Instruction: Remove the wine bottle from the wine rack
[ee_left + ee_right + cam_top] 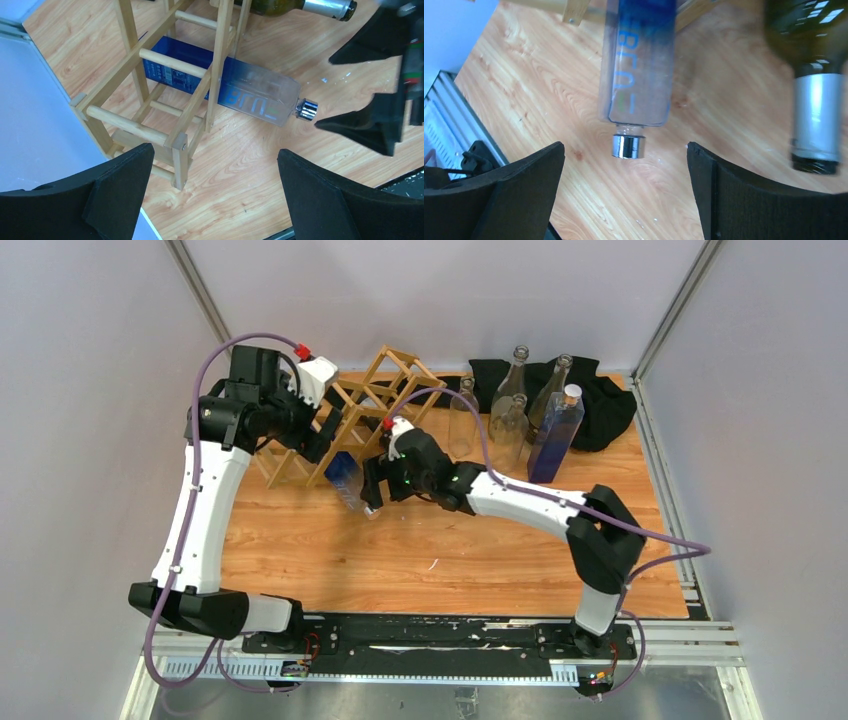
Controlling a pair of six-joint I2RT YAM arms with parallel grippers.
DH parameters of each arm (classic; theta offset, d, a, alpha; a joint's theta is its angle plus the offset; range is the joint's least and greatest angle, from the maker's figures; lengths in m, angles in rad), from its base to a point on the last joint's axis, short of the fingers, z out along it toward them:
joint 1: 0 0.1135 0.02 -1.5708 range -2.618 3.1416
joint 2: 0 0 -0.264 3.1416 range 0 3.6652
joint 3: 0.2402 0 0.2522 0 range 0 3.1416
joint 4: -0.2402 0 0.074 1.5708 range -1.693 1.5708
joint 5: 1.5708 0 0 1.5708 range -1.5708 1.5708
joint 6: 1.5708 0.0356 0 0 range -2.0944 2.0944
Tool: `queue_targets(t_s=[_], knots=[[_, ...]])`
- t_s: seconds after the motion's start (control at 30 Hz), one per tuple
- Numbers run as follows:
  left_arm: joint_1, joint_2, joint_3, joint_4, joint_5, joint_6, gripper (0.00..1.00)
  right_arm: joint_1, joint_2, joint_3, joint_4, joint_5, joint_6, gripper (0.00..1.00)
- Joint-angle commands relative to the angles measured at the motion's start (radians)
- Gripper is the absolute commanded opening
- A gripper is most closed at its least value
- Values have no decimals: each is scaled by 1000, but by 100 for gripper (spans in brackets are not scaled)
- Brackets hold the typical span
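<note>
My right gripper moves past the silver cap toward the rack next and closes around the bottle's clear end, because that end sticks out of the rack.
The light wooden wine rack stands at the back left of the table. A square blue and clear bottle with a silver cap lies in a lower cell, neck pointing out toward the front. It also shows in the left wrist view and the right wrist view. A dark green bottle with a silver foil neck lies in a neighbouring cell. My right gripper is open just in front of the cap, touching nothing. My left gripper is open and empty above the rack's front left foot.
Several clear glass bottles and an upright blue bottle stand at the back right in front of a black cloth. Grey walls close in the left, back and right. The wooden tabletop lies in front of the rack.
</note>
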Motion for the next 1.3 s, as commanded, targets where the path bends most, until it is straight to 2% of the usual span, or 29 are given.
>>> queue_targets(t_s=[0.0,0.3,0.53,0.97,1.17,1.27], knots=[[7,-28,-22,5,-27,-4,100,15,103,98,-34,-170,47,95],[7,-46,-49,4,-18,16,100,-21,311,243,-16,-217,111,96],[7,-49,-51,5,-24,21,100,-54,428,293,107,-304,217,96],[7,-58,-78,5,-16,44,100,-54,498,305,219,-276,293,96],[7,-73,-92,5,-5,61,100,-54,488,264,287,-272,308,80],[7,-82,-105,5,2,70,100,-54,494,266,291,-276,313,75]])
